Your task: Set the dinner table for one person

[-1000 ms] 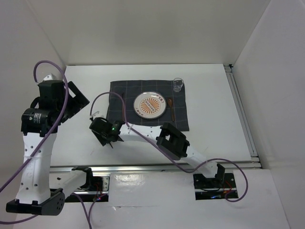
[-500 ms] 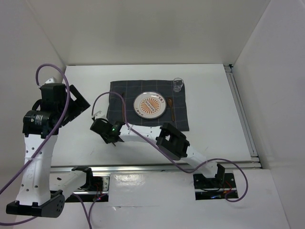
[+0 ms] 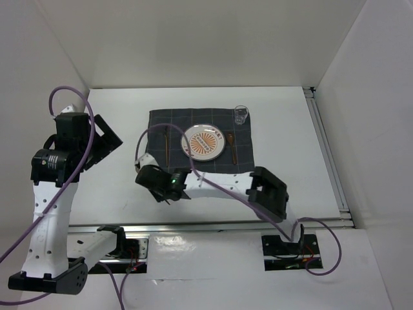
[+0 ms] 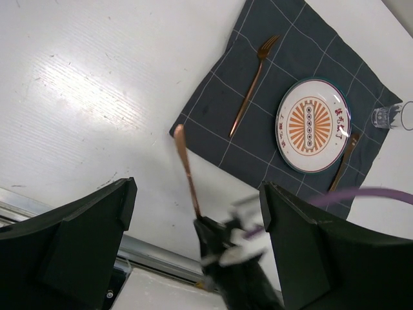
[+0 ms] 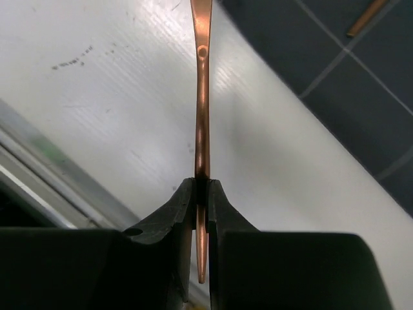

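Observation:
The part of the cloth between the brown spoon and the cloth's side edge is empty, so my right gripper will next move outward past the plate, turn and lower onto it.
The white dinner table (image 3: 290, 148) holds a dark navy grid cloth (image 3: 245, 165). On the cloth lie an orange-patterned plate (image 3: 205, 142), a copper fork (image 3: 166, 142) left of it, a brown spoon (image 3: 230, 147) right of it and a clear glass (image 3: 241, 115) at the far right corner. My right gripper (image 3: 161, 185) hangs near the cloth's near left corner, shut on a slim copper utensil (image 5: 202, 97) that points at the cloth; the utensil also shows in the left wrist view (image 4: 186, 171). My left gripper (image 4: 197, 194) is open and empty, raised at the left.
A metal rail (image 3: 330, 161) runs along the table's right edge and another (image 3: 193, 226) along the near edge. White walls enclose the table on three sides. A purple cable (image 3: 155, 132) loops over the cloth's left part.
My right gripper has moved right and a little nearer with the copper utensil still in it, and its elbow swung right. The left arm has shifted only slightly.

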Controlling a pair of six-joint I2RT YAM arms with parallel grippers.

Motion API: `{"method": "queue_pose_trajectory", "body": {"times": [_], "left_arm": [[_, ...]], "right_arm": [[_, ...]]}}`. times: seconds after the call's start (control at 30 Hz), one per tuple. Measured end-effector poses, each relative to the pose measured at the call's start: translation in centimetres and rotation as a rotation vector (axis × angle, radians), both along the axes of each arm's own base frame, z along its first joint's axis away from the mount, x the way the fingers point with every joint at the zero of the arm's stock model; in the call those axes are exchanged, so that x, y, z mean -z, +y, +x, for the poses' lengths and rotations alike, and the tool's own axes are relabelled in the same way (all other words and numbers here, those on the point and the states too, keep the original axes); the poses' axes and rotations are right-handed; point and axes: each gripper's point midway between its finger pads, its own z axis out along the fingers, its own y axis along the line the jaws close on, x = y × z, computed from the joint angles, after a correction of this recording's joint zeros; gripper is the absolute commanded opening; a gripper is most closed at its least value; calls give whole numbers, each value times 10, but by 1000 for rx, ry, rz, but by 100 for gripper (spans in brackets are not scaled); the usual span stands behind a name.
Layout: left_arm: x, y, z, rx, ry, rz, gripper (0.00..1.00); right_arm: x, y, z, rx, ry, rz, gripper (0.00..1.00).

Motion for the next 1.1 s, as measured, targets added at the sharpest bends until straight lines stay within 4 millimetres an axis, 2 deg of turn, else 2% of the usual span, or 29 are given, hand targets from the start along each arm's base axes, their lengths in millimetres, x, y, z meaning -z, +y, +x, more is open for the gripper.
{"method": "queue_pose_trajectory", "body": {"times": [0.13, 0.23, 0.3, 0.4, 0.5, 0.6, 0.73, 0.87, 1.1], "left_arm": [[1, 0, 3, 1, 1, 0, 96], [1, -1, 6, 5, 1, -3, 96], [1, -3, 9, 12, -3, -9, 96], [-1, -5, 13, 22, -16, -18, 96], [0, -7, 15, 29, -17, -25, 96], [1, -8, 17, 35, -11, -26, 96], [6, -10, 20, 43, -4, -30, 96], [10, -12, 21, 52, 6, -38, 96], [13, -15, 24, 78, 10, -36, 96]], "right_arm": [[-53, -39, 15, 130, -8, 92, 0], [-75, -91, 36, 270, -10, 124, 0], [-80, -129, 53, 383, 3, 127, 0], [-75, -187, 82, 585, 27, 109, 0], [-52, -248, 105, 764, 54, 65, 0], [-29, -293, 115, 866, 84, 3, 0], [-15, -327, 128, 925, 92, -34, 0], [-5, -337, 154, 918, 63, -40, 0], [37, -343, 176, 882, 110, -100, 0]]}}
